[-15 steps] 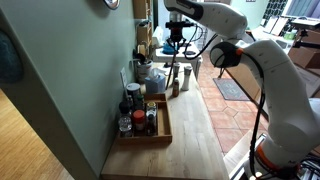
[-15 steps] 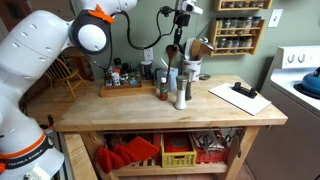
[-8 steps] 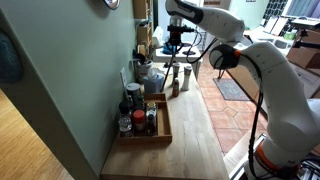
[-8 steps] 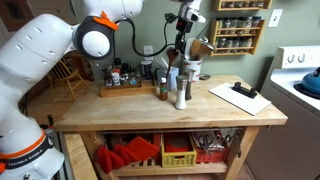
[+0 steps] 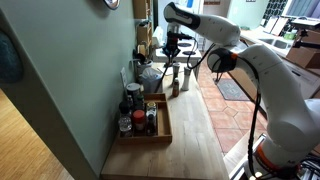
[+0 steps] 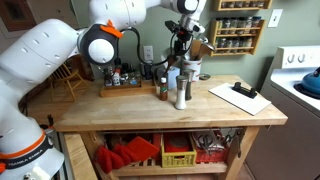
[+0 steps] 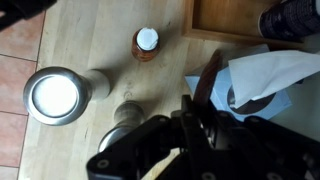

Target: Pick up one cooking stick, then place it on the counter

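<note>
The wooden cooking stick should next go down a little with my gripper and will land beside the holder once released, since it hangs just outside the holder's opening.
My gripper [image 6: 182, 38] hangs beside the utensil holder [image 6: 190, 68] at the far end of the butcher-block counter [image 6: 150, 108]; it also shows in an exterior view [image 5: 172, 42]. Several wooden utensils [image 6: 198, 47] stand in the holder. In the wrist view my gripper [image 7: 200, 108] is a dark mass. Its jaws stand close together with a slim dark brown stick handle [image 7: 207, 85] rising from between them. They grip it. A dark brown cooking stick is held in my gripper's jaws, apart from the other utensils.
A steel cylinder [image 7: 55, 95], a pepper mill [image 7: 125, 115] and a brown bottle with a white cap [image 7: 147, 42] stand next to the holder. A wooden tray of bottles [image 5: 145, 120] sits along the wall. A clipboard [image 6: 240, 96] lies at the counter's end.
The gripper has come down steadily over the counter beside the holder. Nothing on the counter has moved.
</note>
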`<state>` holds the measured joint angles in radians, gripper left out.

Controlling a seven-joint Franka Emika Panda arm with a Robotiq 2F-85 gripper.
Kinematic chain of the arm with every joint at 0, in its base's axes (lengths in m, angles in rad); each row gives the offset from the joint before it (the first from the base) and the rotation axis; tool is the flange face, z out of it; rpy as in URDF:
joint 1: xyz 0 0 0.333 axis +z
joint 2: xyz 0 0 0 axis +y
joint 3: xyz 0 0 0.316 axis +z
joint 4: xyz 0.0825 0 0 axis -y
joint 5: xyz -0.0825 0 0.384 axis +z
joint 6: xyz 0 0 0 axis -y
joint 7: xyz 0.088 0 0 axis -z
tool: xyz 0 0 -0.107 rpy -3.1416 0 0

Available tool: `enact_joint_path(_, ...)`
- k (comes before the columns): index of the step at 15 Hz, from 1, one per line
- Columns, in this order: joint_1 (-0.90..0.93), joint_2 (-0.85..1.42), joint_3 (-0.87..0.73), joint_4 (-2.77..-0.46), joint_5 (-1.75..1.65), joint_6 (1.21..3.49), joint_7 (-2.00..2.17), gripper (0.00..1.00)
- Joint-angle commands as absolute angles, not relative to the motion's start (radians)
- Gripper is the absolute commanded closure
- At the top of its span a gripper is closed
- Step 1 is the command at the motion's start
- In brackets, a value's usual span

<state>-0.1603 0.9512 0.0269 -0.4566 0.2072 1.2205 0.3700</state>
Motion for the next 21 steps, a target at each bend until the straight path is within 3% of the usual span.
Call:
enact_joint_path(1,-0.171,1.003,0.044,-0.435,0.217,1.246,0.309,0.97)
enact_joint_path(7,-0.181,1.034,0.036,-0.444,0.208,1.295,0.279,0.97)
enact_joint_path(8,-0.185,1.036,0.036,-0.445,0.21,1.298,0.276,0.63)
enact_joint_path(10,-0.192,1.048,0.036,-0.439,0.21,1.302,0.275,0.56)
enact_joint_path(16,-0.194,1.057,0.035,-0.455,0.204,1.326,0.26,0.12)
enact_joint_path(21,-0.192,1.038,0.028,-0.456,0.191,1.308,0.254,0.0)
